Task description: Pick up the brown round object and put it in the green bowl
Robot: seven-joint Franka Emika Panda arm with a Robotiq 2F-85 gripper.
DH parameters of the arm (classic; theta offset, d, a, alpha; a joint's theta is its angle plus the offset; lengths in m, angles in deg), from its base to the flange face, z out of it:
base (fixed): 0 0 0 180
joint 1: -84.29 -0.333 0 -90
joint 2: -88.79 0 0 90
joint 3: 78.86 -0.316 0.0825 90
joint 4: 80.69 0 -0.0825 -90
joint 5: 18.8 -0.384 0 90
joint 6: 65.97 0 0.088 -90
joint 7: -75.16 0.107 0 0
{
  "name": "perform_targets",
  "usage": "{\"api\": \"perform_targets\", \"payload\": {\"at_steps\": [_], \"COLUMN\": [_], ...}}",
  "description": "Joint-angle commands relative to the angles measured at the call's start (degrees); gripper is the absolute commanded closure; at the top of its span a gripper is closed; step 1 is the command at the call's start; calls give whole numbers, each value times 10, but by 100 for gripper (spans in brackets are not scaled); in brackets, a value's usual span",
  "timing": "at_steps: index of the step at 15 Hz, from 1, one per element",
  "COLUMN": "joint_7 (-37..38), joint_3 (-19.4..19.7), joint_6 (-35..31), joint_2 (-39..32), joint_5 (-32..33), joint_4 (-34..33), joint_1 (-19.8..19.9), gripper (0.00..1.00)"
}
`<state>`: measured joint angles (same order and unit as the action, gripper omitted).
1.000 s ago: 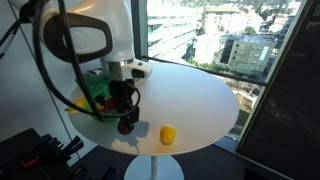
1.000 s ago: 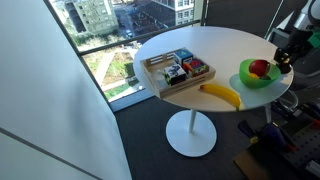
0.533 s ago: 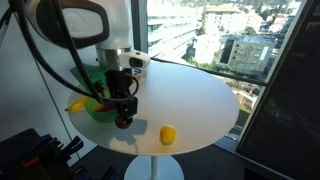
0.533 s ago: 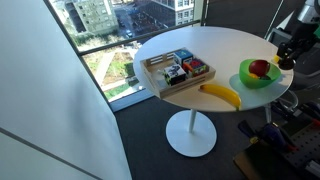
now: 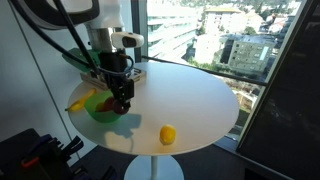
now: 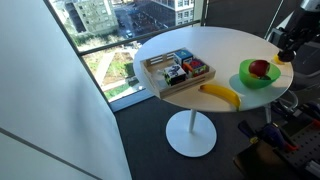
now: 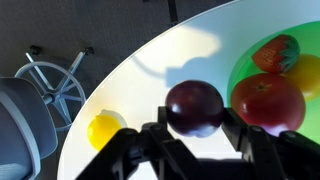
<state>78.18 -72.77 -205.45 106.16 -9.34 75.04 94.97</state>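
Observation:
The green bowl is to the right of my gripper in the wrist view. I need to go up and cross past the red fruit (image 7: 268, 101) that fills the bowl's closer side, then go down and release.
My gripper (image 7: 196, 128) is shut on the brown round object (image 7: 194, 107), a dark maroon ball held between both fingers above the white table. The green bowl (image 7: 243, 66) lies just to its right in the wrist view and holds a red fruit (image 7: 268, 101), a smaller red item (image 7: 276, 52) and something yellow (image 7: 306, 74). In an exterior view the gripper (image 5: 122, 97) hangs over the near rim of the green bowl (image 5: 101, 110). In an exterior view the bowl (image 6: 254, 77) sits at the table's right edge, with the gripper (image 6: 286, 52) beside it.
A yellow round fruit (image 5: 168, 134) lies on the white round table (image 5: 190, 95); it also shows in the wrist view (image 7: 106, 130). A wooden tray of packets (image 6: 177, 69) and a banana (image 6: 221, 94) sit on the table. An office chair base (image 7: 50, 85) stands on the floor below.
The gripper has risen and moved with the brown ball away from the table's front edge toward the green bowl.

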Motion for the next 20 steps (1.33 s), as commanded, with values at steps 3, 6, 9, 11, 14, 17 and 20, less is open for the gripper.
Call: {"api": "perform_targets", "payload": {"at_steps": [3,6,9,11,14,17,20], "joint_7": [-17,-22,-35,-40,-59,-82,-93], "joint_3": [-23,-35,-45,-51,-55,-52,-53], "joint_6": [44,57,59,58,53,47,37], "joint_2": [62,81,88,85,74,60,42], "joint_5": [-4,-8,-14,-16,-31,-56,-69], "joint_4": [7,10,12,12,9,6,7], "joint_1": [-30,-54,-81,-96,-122,-143,-149], "gripper": [67,67,67,67,67,67,67]}}
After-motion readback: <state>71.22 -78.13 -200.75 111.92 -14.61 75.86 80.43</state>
